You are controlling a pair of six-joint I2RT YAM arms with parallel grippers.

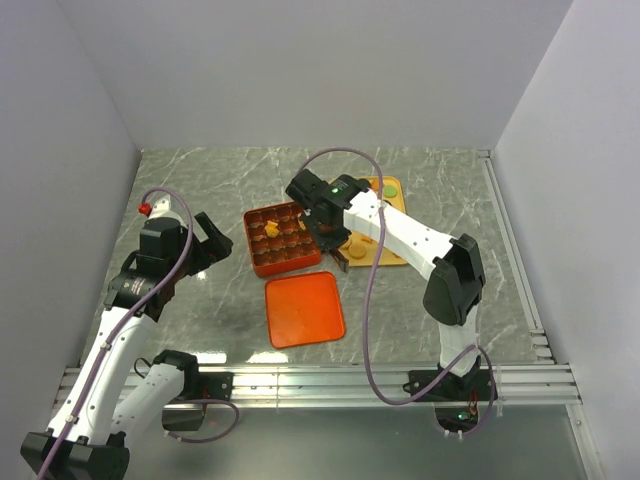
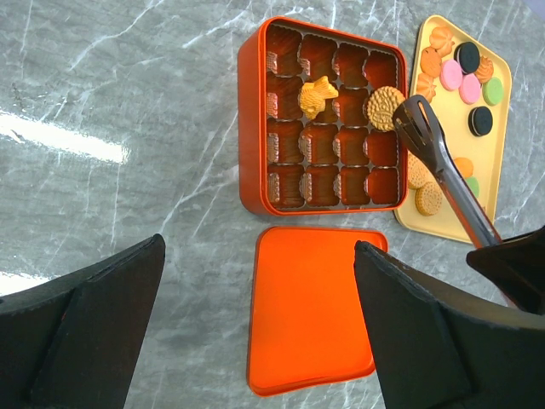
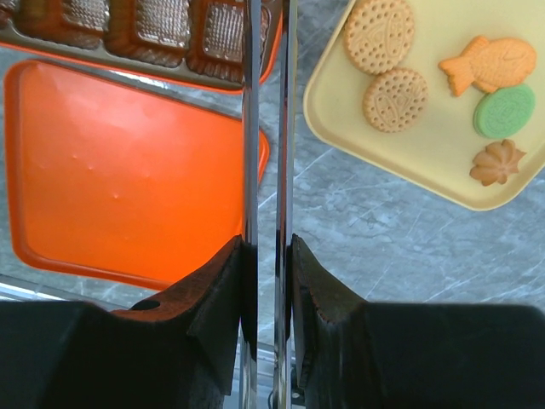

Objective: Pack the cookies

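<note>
The yellow tray's unpacked cookies are to the right of my right gripper in the top view, so next I will move the tongs [image 3: 251, 128] over them and release.
Several cookies [image 2: 450, 78] lie on a yellow tray [image 2: 502, 102]; more of these cookies [image 3: 394, 100] show in the right wrist view. The orange-red gridded box [image 2: 255, 111] holds a fish-shaped cookie [image 2: 317, 94]. A round tan cookie [image 2: 383, 106] sits at its right column. My right gripper [image 3: 266, 243] is shut on metal tongs [image 3: 251, 128]. The tongs' tip [image 2: 415, 126] is at that round cookie's right edge; whether it pinches the cookie is unclear. My left gripper [image 2: 260, 247] hangs open above the table, left of the box [image 1: 283, 238], holding nothing.
The flat orange-red lid [image 1: 304, 308] lies on the marble table in front of the box, also seen as the lid [image 2: 311, 311] between my left fingers' view. White walls close in the table on three sides. A metal rail [image 1: 320, 380] runs along the near edge.
</note>
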